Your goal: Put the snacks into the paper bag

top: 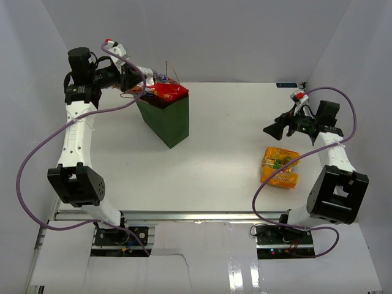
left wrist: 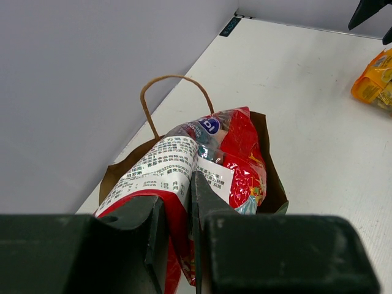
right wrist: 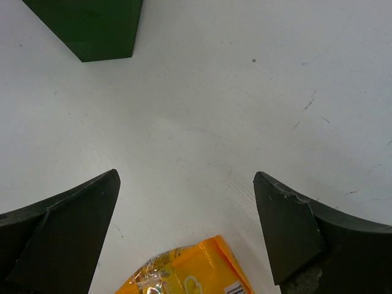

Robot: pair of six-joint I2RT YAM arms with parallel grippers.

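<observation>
My left gripper moves down toward the paper bag's opening below it next and releases the snack there, since the large red bag (left wrist: 239, 159) still pokes out.
The dark green paper bag (top: 166, 119) stands upright at the back left; its brown inside and string handle show in the left wrist view (left wrist: 269, 177). My left gripper (top: 133, 79) is shut on the large red bag (left wrist: 239, 159), which pokes out of the paper bag's mouth (top: 168, 90). The large orange bag (top: 279, 166) lies flat on the table at the right, also in the left wrist view (left wrist: 375, 79) and the right wrist view (right wrist: 187, 272). My right gripper (top: 273, 129) is open and empty, hovering just behind it. Other packets are hidden.
The white table (top: 220, 147) is enclosed by grey walls at the back and sides. A small dark label (top: 286, 84) sits at the back right edge. The paper bag's green corner shows in the right wrist view (right wrist: 92, 27).
</observation>
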